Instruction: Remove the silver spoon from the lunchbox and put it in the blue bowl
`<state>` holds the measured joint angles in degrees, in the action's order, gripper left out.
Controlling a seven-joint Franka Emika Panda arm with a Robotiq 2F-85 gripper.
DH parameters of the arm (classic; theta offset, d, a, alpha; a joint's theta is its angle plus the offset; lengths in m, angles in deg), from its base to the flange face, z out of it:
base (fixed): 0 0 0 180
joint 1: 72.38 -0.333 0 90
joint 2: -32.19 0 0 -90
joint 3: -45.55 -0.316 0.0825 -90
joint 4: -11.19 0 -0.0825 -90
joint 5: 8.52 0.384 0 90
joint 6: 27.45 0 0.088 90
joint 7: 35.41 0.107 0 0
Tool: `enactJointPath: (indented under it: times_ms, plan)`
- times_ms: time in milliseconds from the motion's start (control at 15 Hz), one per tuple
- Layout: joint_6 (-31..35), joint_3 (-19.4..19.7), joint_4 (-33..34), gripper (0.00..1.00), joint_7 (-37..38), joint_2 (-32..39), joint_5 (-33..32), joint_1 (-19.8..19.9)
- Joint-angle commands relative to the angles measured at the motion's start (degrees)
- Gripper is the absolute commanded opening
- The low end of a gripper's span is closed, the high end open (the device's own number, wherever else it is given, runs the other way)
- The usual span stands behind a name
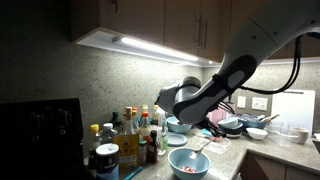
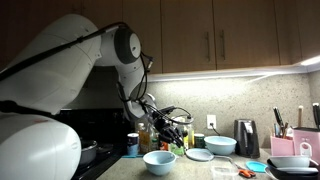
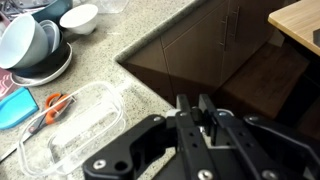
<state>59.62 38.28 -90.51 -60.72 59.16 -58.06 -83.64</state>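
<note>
My gripper needs to go down next toward the blue bowl's open inside and let go of the spoon there, because the silver spoon already hangs down from my fingers toward it.
My gripper (image 3: 195, 108) hangs in the air over the counter's front edge. Its fingers are almost together on a thin, pale grey, shiny piece that I take for the silver spoon (image 3: 208, 122), which is mostly hidden behind them. In both exterior views the gripper (image 1: 220, 131) (image 2: 172, 128) is above the blue bowl (image 1: 188, 162) (image 2: 160, 160), which sits near the counter's front. The clear shallow lunchbox (image 2: 291, 168) stands close by on the counter.
Several bottles (image 1: 128, 138) stand close beside the blue bowl. A second blue bowl (image 2: 220, 145), a white plate (image 2: 198, 154), a kettle (image 2: 245, 136) and a knife block (image 2: 304, 137) line the counter. The wrist view shows stacked bowls (image 3: 30, 50), orange scissors (image 3: 50, 105) and a clear container (image 3: 85, 125).
</note>
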Motion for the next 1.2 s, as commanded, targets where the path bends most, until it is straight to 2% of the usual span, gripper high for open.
enactJointPath:
  times_ms: [0,667,733,867,1133]
  plan:
    - [0.7,-1.1,0.5,0.04,-0.6,1.6,-3.4,-0.1]
    - [4.0,-1.1,13.6,0.04,-9.9,13.2,-1.1,3.2]
    - [4.2,-0.9,14.4,0.41,-10.1,13.8,-1.2,3.4]
    - [4.1,-0.8,15.8,0.48,-10.4,14.8,-1.1,3.6]
    - [4.4,-0.6,16.3,0.74,-9.0,14.7,-1.5,3.1]
